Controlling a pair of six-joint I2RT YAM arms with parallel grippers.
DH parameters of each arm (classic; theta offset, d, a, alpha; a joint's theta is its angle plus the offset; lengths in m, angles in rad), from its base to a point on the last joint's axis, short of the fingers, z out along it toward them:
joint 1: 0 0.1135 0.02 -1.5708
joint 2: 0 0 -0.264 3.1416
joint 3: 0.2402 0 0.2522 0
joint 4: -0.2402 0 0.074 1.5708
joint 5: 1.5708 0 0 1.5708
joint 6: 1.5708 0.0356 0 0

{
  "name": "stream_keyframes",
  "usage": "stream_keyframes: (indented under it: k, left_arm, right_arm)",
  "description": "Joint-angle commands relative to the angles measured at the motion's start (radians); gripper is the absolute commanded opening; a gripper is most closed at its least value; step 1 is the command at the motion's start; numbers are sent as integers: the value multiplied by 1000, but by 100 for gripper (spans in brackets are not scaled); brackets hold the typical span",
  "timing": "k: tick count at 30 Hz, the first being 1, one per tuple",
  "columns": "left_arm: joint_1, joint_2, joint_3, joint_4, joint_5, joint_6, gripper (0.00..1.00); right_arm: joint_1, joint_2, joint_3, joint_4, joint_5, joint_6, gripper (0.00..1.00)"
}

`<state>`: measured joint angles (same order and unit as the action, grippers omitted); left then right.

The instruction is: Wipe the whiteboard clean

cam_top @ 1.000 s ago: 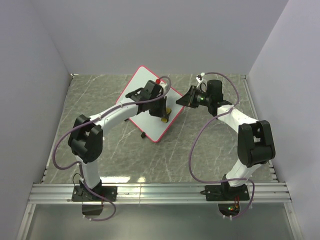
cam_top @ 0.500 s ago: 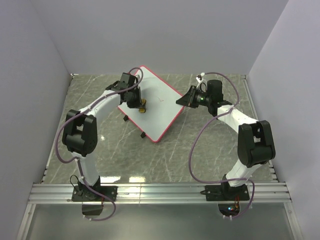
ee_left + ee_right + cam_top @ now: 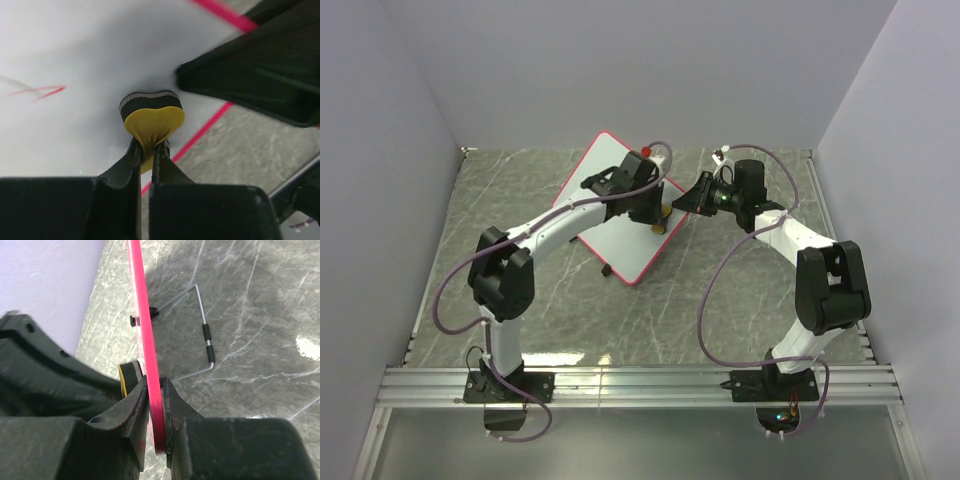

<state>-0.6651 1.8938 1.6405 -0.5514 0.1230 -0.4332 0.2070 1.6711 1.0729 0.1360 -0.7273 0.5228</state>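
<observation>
The robot will next use its left gripper to wipe over the red stroke (image 3: 47,91), then lower and let go on the bare tabletop below that gripper, to its left in the top view, beside the whiteboard.
The whiteboard (image 3: 616,235), white with a thin pink-red frame, stands tilted on the marble table. My right gripper (image 3: 686,198) is shut on its right edge; the right wrist view shows the pink frame (image 3: 145,330) clamped between the jaws. My left gripper (image 3: 658,218) is shut on the small yellow eraser (image 3: 152,117), whose dark felt side presses on the board's white face (image 3: 75,55) near the right corner. A faint red pen stroke (image 3: 47,91) shows left of the eraser.
The board's wire stand (image 3: 206,335) with black sleeves rests on the table behind it. Grey walls close the table at back and both sides. A metal rail (image 3: 640,382) runs along the near edge.
My left gripper swept the eraser from the board's right side to its middle, then back to the right edge. The right gripper and the board have stayed put.
</observation>
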Motion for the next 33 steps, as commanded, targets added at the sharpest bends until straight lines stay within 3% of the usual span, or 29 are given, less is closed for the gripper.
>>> stream_keyframes:
  k: [1,7,13,18,26,33]
  left_arm:
    - [2,66,138,12,11,-12,0]
    - [76,182,281,-56,-66,-16,0]
    - [248,154,116,10,-63,-38,0]
    - [364,179,85,1,-65,-42,0]
    - [319,142,41,50,13,-41,0]
    - [128,120,140,4,38,-15,0]
  right_arm:
    - [46,41,-50,-162,54,-67,0]
    - [45,32,-42,-199,62,-96,0]
    - [45,33,-18,-222,65,-110,0]
    - [45,50,-1,-230,58,-116,0]
    - [43,76,33,-230,54,-110,0]
    - [43,81,38,-223,57,-106,0]
